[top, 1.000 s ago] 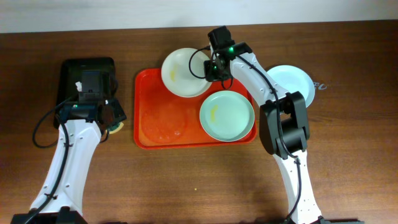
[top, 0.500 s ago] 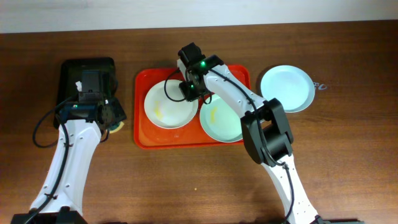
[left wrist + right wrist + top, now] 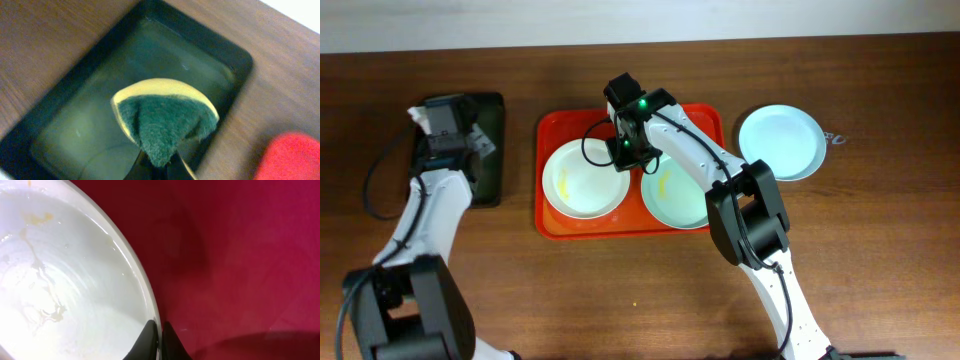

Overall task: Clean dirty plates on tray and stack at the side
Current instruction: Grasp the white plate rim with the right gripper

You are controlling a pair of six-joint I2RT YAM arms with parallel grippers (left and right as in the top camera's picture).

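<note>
My left gripper needs to go down to the bottom of the black tray and let go of the sponge (image 3: 165, 117), because the sponge still hangs above the water and the tray's bottom is below it.
The white plate (image 3: 575, 185), with yellowish smears, lies in the left half of the red-orange tray (image 3: 548, 130). My right gripper (image 3: 625, 155) is shut on its right rim; the right wrist view shows the fingers (image 3: 160, 332) pinching the rim of the white plate (image 3: 60, 280) over the red tray floor (image 3: 240, 255). A mint-blue plate (image 3: 675, 195) with a yellow smear lies in the tray's right half. A second mint-blue plate (image 3: 780, 142) sits on the table to the right of the tray. My left gripper (image 3: 160, 167) is shut on a yellow-and-green sponge (image 3: 165, 117).
A black rectangular tray (image 3: 488, 170), empty but for a few drops on its floor, stands at the far left; my left gripper (image 3: 455, 140) hovers over it, and its rim shows in the left wrist view (image 3: 220, 45). The table is brown wood (image 3: 640, 300).
My right gripper has slid the white plate left and toward the front within the tray. My left arm has swung from beside the black tray to above it, sponge in hand.
</note>
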